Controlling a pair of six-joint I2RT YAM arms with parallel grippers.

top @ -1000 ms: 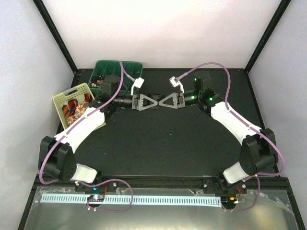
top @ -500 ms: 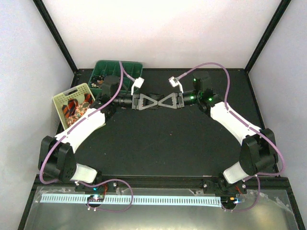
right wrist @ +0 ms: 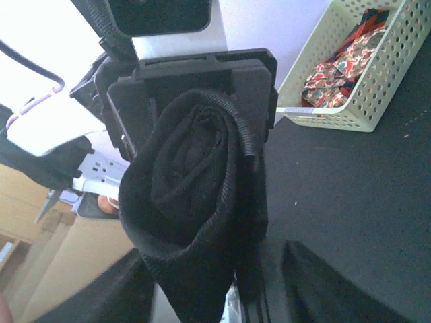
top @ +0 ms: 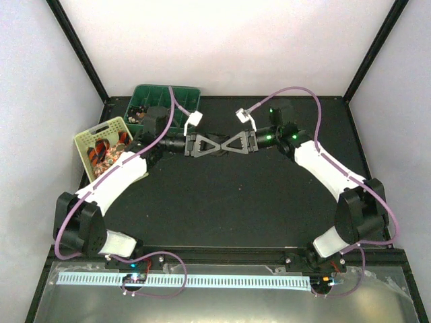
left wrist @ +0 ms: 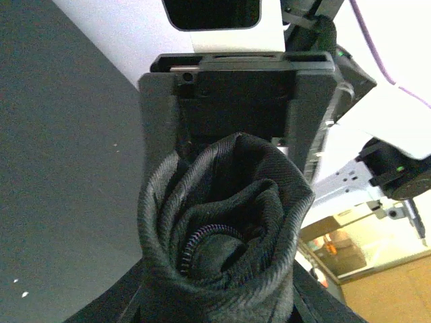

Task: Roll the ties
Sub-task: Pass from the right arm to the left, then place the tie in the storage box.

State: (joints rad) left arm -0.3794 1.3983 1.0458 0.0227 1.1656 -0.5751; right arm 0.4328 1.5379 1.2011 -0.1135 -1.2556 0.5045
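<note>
The tie is tightly rolled, so my left gripper goes outward and left in the top view next, then down into the green tray point(top: 161, 99) to release the tie.
My two grippers meet tip to tip above the back middle of the table, the left gripper point(top: 213, 144) pointing right and the right gripper point(top: 226, 143) pointing left. Between them sits a very dark tie, wound into a tight roll point(left wrist: 222, 229). In the left wrist view the left gripper point(left wrist: 215, 299) is shut on the roll, end-on, with the right gripper's dark body point(left wrist: 236, 87) just behind. In the right wrist view the same roll point(right wrist: 192, 202) stands between the right gripper's point(right wrist: 215, 289) fingers, which are open, with a gap at the right finger point(right wrist: 316, 282).
A cream perforated basket point(top: 89, 136) at the left holds orange-striped and floral ties point(right wrist: 337, 64). Behind it stands the green tray point(top: 176, 94) against the back edge. Purple cables loop over both arms. The enclosure walls close in on the left, right and back.
The two grippers have pushed a little closer together, their tips now overlapping. The left jaws have closed in on the roll and the right jaws have spread apart.
</note>
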